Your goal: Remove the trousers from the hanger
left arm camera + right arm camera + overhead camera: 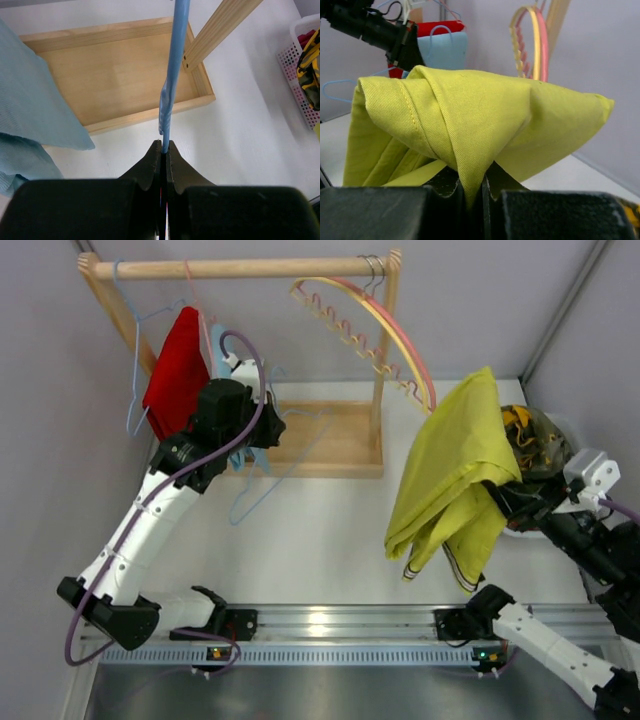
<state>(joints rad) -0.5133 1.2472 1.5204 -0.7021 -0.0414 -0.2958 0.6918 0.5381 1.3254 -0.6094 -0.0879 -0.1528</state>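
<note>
I will swing my right gripper outward, turning from the rack, and down over the white basket (543, 443) to release the yellow-green trousers, since they hang free of any hanger.
The red trousers (175, 370) hang on a hanger at the left of the wooden rail (240, 268). The light blue trousers (30, 100) hang beside them, just left of my left gripper. My left gripper (165, 145) is shut on the thin bar of a blue hanger (175, 65); in the top view the gripper (262, 430) is over the rack's base. My right gripper (481, 182) is shut on a fold of the yellow-green trousers (485, 115). It holds them in the air at the right (450, 470), away from the rack, and they hang down loosely.
The rack's wooden base tray (340, 440) stands at the back centre. Two curved hangers, one pink and one yellow, hang at the rail's right end. A white basket (300, 75) with yellow-and-black cloth (525, 435) sits at the far right behind the yellow-green trousers.
</note>
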